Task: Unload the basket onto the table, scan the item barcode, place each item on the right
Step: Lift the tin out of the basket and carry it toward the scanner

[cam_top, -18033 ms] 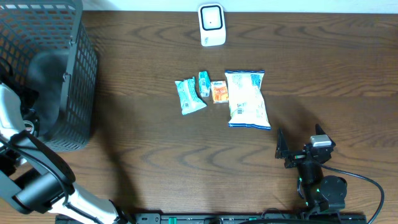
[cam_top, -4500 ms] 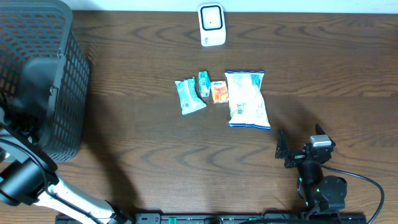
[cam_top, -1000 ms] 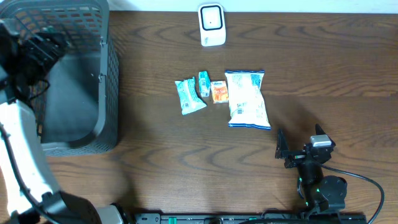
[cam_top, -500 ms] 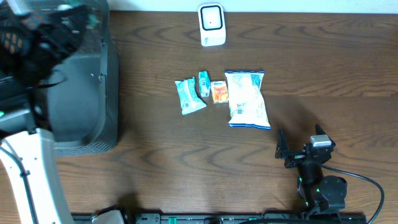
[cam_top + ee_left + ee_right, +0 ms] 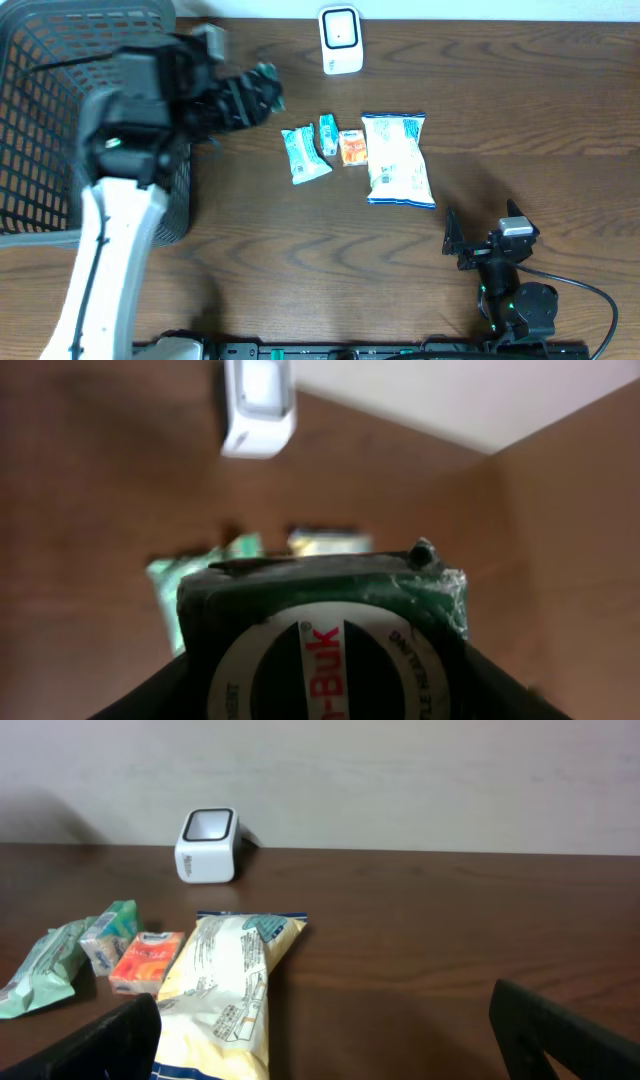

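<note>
The pack will move back past the teal packet next in my left gripper. Then my left gripper will lower it onto empty table on the near side of the orange packet.
My left gripper (image 5: pixel 255 95) hangs above the table between the basket and the row of packets, shut on the item (image 5: pixel 320 650), a dark green pack with a round white label lettered in red. The pack fills the lower half of the left wrist view and hides the fingertips. The white scanner (image 5: pixel 340 40) stands at the table's back edge, right of and beyond the gripper; the left wrist view has this scanner (image 5: pixel 258 405) at the top. My right gripper (image 5: pixel 485 245) rests open at the front right with nothing between its fingers (image 5: pixel 120 1040).
A dark mesh basket (image 5: pixel 60 120) fills the left end. In a row mid-table lie a teal packet (image 5: pixel 303 155), a small teal packet (image 5: pixel 327 133), an orange packet (image 5: pixel 352 147) and a large white and yellow bag (image 5: pixel 397 160).
My left arm has swung right from over the basket to beside the packets, carrying the green item. The right arm has not moved.
</note>
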`<state>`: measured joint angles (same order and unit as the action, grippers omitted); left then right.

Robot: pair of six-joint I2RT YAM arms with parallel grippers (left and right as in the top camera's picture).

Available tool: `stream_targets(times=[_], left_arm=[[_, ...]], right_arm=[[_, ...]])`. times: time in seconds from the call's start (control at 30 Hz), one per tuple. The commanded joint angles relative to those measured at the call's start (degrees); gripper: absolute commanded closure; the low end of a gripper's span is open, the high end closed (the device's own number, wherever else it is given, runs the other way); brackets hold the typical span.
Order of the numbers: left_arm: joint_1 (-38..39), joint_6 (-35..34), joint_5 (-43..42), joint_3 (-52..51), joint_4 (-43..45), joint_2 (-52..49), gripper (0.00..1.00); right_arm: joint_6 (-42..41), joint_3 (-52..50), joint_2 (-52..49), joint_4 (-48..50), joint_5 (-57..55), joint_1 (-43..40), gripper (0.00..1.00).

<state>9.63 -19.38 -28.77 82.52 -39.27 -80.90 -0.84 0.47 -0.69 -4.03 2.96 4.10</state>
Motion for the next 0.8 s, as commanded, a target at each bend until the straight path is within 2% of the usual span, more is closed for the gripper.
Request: stream_targets(times=[0.0, 0.4, 0.47, 0.77], left_arm=[[4.2, 4.1, 11.0, 0.2, -1.7, -4.2, 0.48], [15.6, 4.1, 11.4, 0.2, -2.3, -20.8, 0.47], [17.4, 4.1, 11.5, 0.2, -2.3, -22.2, 0.43], [21.6, 4.2, 11.5, 0.2, -2.3, -23.3, 0.39]], right_arm=[[-0.4, -0.1, 0.3, -0.2, 0.0, 0.3, 0.01], [-0.4, -0.1, 0.3, -0.2, 0.0, 0.3, 0.01], [-0.4, -0.1, 0.3, -0.2, 0.0, 0.3, 0.01], [-0.4, -0.1, 0.3, -0.2, 0.0, 0.3, 0.01]])
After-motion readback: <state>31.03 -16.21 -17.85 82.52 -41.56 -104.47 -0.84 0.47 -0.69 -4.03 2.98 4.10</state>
